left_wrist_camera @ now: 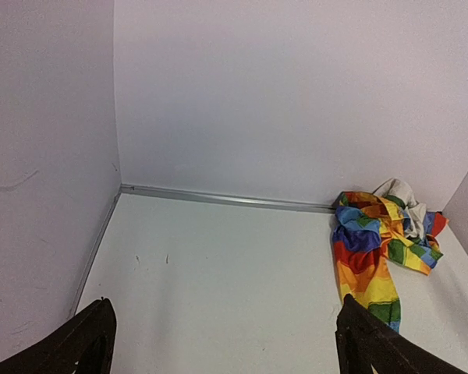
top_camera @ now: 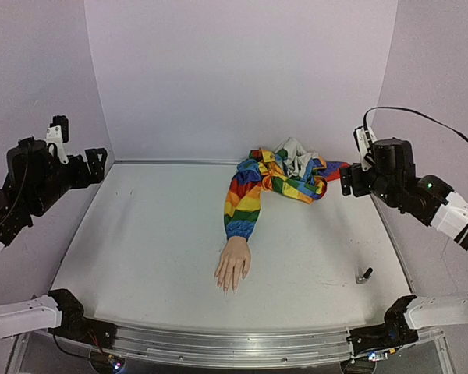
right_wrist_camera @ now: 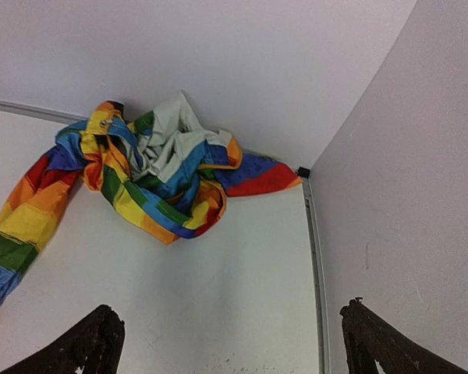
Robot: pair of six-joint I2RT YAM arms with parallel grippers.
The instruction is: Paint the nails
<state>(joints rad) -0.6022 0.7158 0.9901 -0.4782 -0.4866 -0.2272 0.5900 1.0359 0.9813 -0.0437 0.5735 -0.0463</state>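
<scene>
My right gripper will next move back and down onto the black cap [top_camera: 367, 272] and tilt its fingers toward the tabletop, because the cap sticks up from the bottle standing on the tabletop.
A pale mannequin hand [top_camera: 233, 266] lies palm down mid-table, fingers toward the near edge; its nails [top_camera: 227, 287] are too small to make out. A rainbow-striped sleeve [top_camera: 246, 201] runs back from the wrist to a crumpled heap [top_camera: 296, 173]; the heap also shows in the left wrist view [left_wrist_camera: 378, 241] and the right wrist view [right_wrist_camera: 152, 167]. My left gripper [top_camera: 96, 165] is open and empty, raised at the far left. My right gripper [top_camera: 348, 181] is open and empty, raised at the far right beside the heap.
A small clear bottle with a black cap [top_camera: 364, 275] lies on its side near the right front of the white table [top_camera: 140, 234]. Pale walls enclose the back and both sides. A metal rail [top_camera: 234, 347] runs along the near edge.
</scene>
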